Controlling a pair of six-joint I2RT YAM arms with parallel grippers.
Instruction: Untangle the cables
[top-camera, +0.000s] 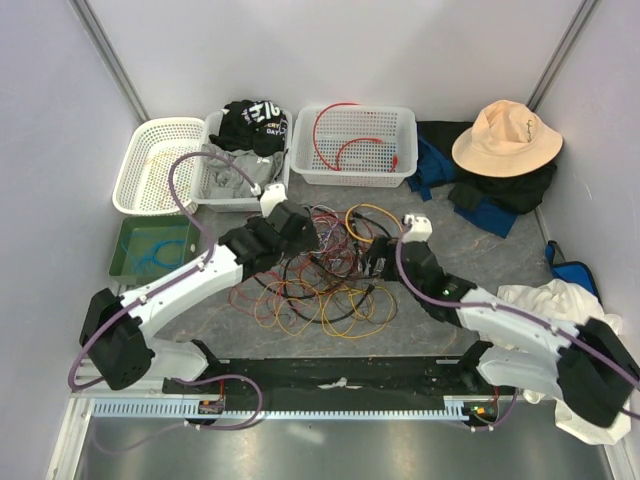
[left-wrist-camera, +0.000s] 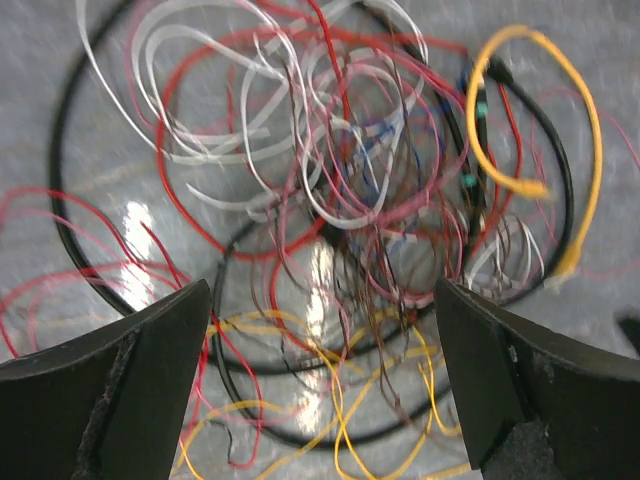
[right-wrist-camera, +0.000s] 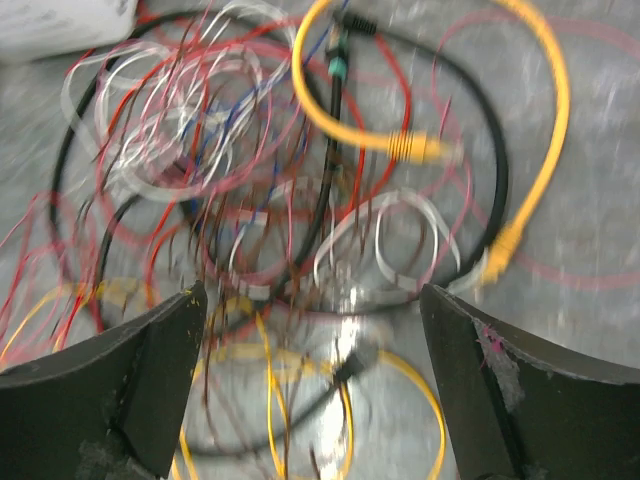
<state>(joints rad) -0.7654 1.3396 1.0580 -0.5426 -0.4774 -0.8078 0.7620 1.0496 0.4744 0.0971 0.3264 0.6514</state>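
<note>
I will reach outward and down with my right gripper onto the thick yellow cable's bend (top-camera: 349, 220) (right-wrist-camera: 298, 72), because the bend is the uppermost part there.
A tangled heap of thin cables (top-camera: 325, 270), red, yellow, orange, black and white, lies on the grey table between my two arms. My left gripper (top-camera: 303, 226) hovers over the heap's upper left, open and empty; in the left wrist view its jaws stand wide apart above red, black and yellow cables (left-wrist-camera: 330, 230). My right gripper (top-camera: 384, 260) hovers over the heap's right side, open and empty; the right wrist view shows a thick yellow cable (right-wrist-camera: 545, 120) with plugs, white loops (right-wrist-camera: 400, 240) and a black cable below it.
Behind the heap stand a white basket (top-camera: 352, 145) holding a red cable, a basket (top-camera: 235, 160) of dark clothes and a basket (top-camera: 155, 165) holding a thin yellow cable. A green tray (top-camera: 150, 250) is at left. A beige hat (top-camera: 505, 137), blue cloth and white cloth (top-camera: 550, 300) lie at right.
</note>
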